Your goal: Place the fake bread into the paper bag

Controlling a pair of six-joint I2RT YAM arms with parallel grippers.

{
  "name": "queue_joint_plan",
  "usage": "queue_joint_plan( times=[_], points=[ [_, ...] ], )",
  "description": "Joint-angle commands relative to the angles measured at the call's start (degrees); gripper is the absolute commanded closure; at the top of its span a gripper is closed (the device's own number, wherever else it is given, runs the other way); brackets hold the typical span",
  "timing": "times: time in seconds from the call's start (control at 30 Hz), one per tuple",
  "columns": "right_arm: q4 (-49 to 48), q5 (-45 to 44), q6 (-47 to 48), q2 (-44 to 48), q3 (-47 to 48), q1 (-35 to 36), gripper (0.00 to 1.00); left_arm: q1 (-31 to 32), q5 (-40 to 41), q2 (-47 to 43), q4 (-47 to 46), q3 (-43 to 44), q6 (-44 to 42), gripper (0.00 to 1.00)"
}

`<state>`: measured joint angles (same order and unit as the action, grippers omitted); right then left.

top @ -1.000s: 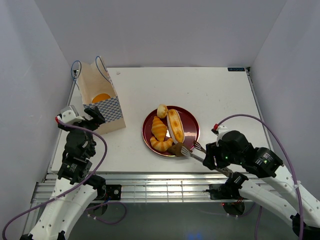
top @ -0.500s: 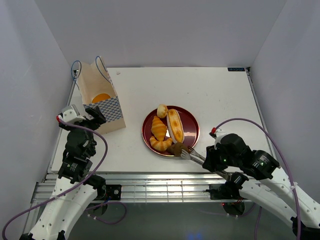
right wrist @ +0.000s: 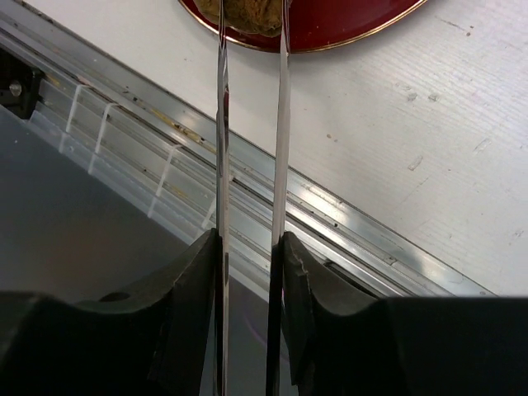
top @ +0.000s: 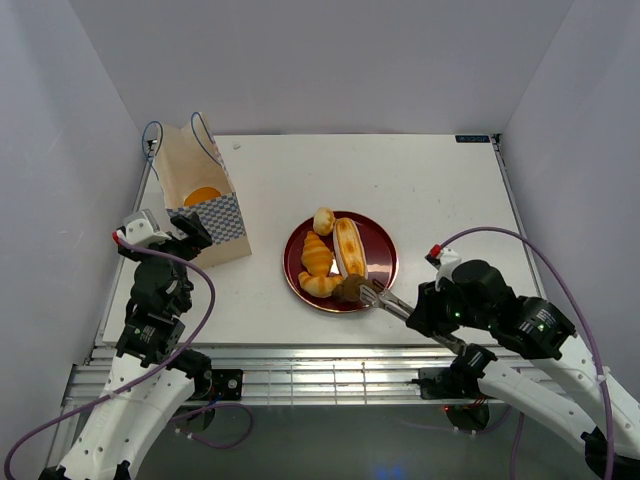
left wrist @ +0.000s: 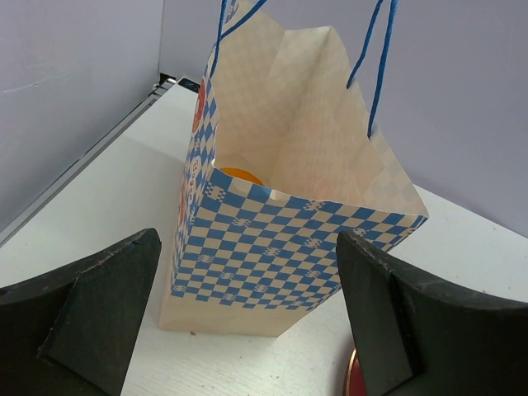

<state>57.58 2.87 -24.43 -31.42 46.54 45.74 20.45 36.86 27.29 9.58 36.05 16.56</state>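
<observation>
I need to raise my right gripper next and swing outward past the plate, bringing the tongs' blades over the bag's opening, since they are on either side of the dark brown piece [top: 350, 290].
The paper bag [top: 200, 205] stands open at the far left, with an orange bun [top: 203, 195] inside; both show in the left wrist view, the bag [left wrist: 280, 231] and the bun [left wrist: 239, 176]. My left gripper [top: 185, 232] is open and empty just in front of the bag [left wrist: 246, 247]. The dark red plate [top: 386, 262] holds two croissants [top: 318, 255], an oblong roll [top: 350, 250], a small round bun [top: 324, 221] and a dark brown piece [top: 350, 290]. My right gripper [top: 425, 312] is shut on metal tongs [top: 385, 300], whose blades [right wrist: 223, 124] flank the dark brown piece [right wrist: 252, 12].
The table's front edge and a metal rail [top: 300, 365] run just below the plate and under the tongs [right wrist: 330, 206]. The white walls close in on the left, back and right. The plate rim [left wrist: 351, 379] shows by my left gripper's right finger.
My right gripper has raised the tongs a little at the plate's front edge, and the tong tips have closed in around the dark brown piece. The left arm has not moved.
</observation>
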Motion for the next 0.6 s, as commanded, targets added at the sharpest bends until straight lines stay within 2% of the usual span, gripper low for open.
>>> queue_joint_plan(
  times=[0.0,0.3,0.4,0.57],
  points=[
    [1.2,-1.7,0.3,-0.4,6.0,0.0,0.8,0.2,-0.5,0.0,0.7,1.7,0.4,0.02],
    [4.4,-0.8,2.3,-3.0,15.4,-0.1,0.82,0.2,-0.7,0.0,1.0,1.9,0.7,0.02],
    [1.6,0.8,2.2,-3.2,15.8,0.0,0.82,0.2,-0.1,-0.6,1.0,2.0,0.8,0.02],
    [-8.9,2.2,2.3,-7.0,15.8,-0.1,0.81,0.2,1.1,-1.6,1.1,1.8,1.0,0.02]
  ],
)
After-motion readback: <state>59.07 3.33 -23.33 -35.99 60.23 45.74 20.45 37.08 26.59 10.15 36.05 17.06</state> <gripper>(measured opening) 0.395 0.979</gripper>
